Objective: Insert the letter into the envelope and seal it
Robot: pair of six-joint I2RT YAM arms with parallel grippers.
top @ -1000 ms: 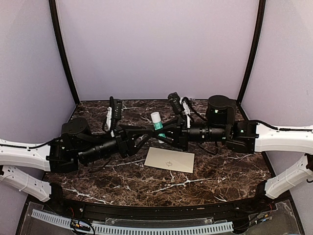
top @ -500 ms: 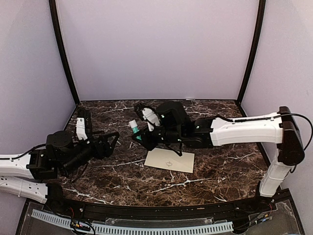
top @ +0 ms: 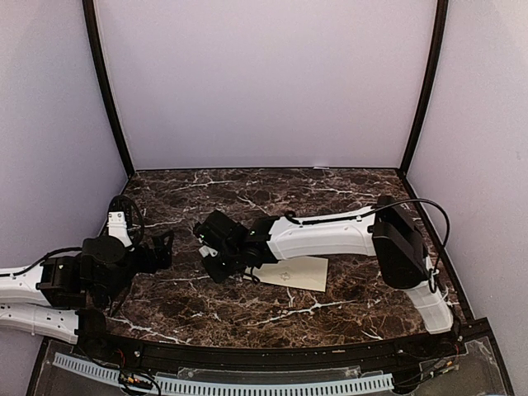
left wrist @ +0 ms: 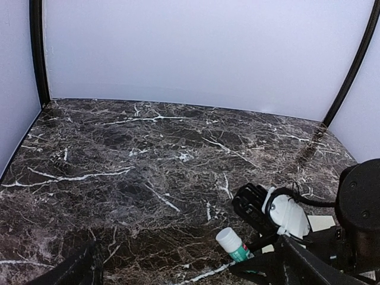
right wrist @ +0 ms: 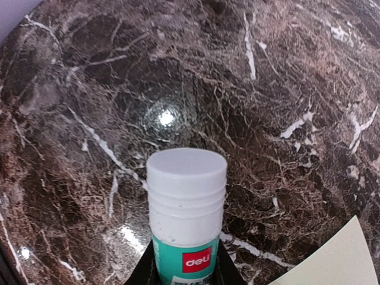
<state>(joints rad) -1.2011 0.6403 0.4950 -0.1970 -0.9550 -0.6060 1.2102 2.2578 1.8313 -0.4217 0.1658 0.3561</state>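
My right gripper has the glue stick and will next lower and release it on the bare marble table beside the envelope, as the table is clear there.
The envelope lies flat on the marble table, pale cream, its near-left corner under the right arm; a corner of the envelope also shows in the right wrist view. The letter is out of view. My right gripper hovers just left of the envelope, shut on a white-capped green glue stick, which points forward between its fingers. The left wrist view shows the same glue stick low over the table. My left gripper is open and holds nothing, a short way left of the right gripper.
Dark marble runs back to the pale booth walls with black corner posts. The right arm's white link stretches across the middle of the table above the envelope's far edge.
The left gripper opened wide and drew back to the left, away from the glue stick. The right arm swung left and toward the near edge, carrying the glue stick.
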